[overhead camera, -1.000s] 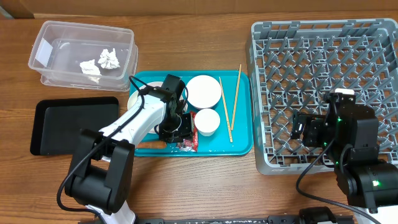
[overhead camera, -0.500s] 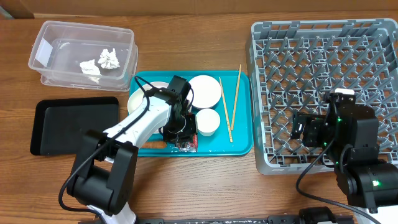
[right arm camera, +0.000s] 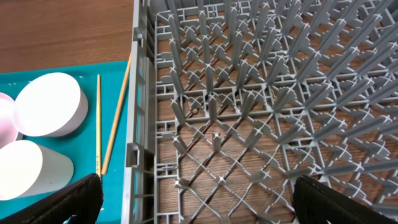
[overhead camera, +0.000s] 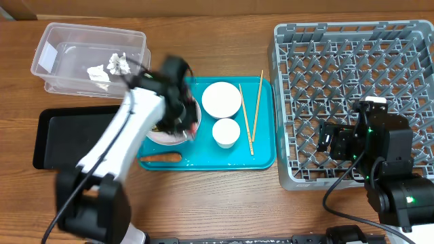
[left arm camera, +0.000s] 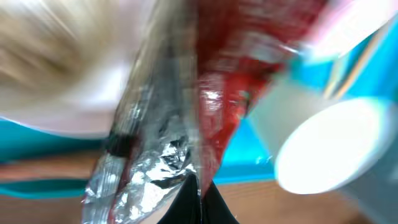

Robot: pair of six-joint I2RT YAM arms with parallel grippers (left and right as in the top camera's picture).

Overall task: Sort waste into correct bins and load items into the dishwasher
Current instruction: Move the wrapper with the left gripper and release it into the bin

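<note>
I will swing my left gripper outward and to the left in the overhead view next, then open it above the tub, as crumpled foil point(overhead camera: 119, 63) is already in the clear tub point(overhead camera: 54, 41).
My left gripper point(overhead camera: 182, 108) is shut on the red-white wrapper point(overhead camera: 194, 123), whose silver lining shows in the left wrist view point(left arm camera: 217, 106). It hangs blurred above the left side of the teal tray point(overhead camera: 261, 160), over a white dish point(overhead camera: 165, 137). The orange carrot point(overhead camera: 163, 157) lies at the tray's front left. A white bowl point(overhead camera: 222, 99), a small white cup point(overhead camera: 226, 132) and two chopsticks point(overhead camera: 254, 115) lie on the tray. Crumpled tissue point(overhead camera: 119, 63) sits in the clear tub point(overhead camera: 54, 41). My right gripper point(right arm camera: 199, 205) is open and empty above the grey dish rack point(overhead camera: 352, 41).
The black tray point(overhead camera: 68, 135) lies left of the teal tray, in front of the clear tub. The rack point(right arm camera: 249, 93) fills the right side of the table and holds nothing in view. Bare wood runs along the front edge.
My left gripper has lifted the wrapper off the tray's front and swung it back and left, over the white dish. The right arm has not moved.
</note>
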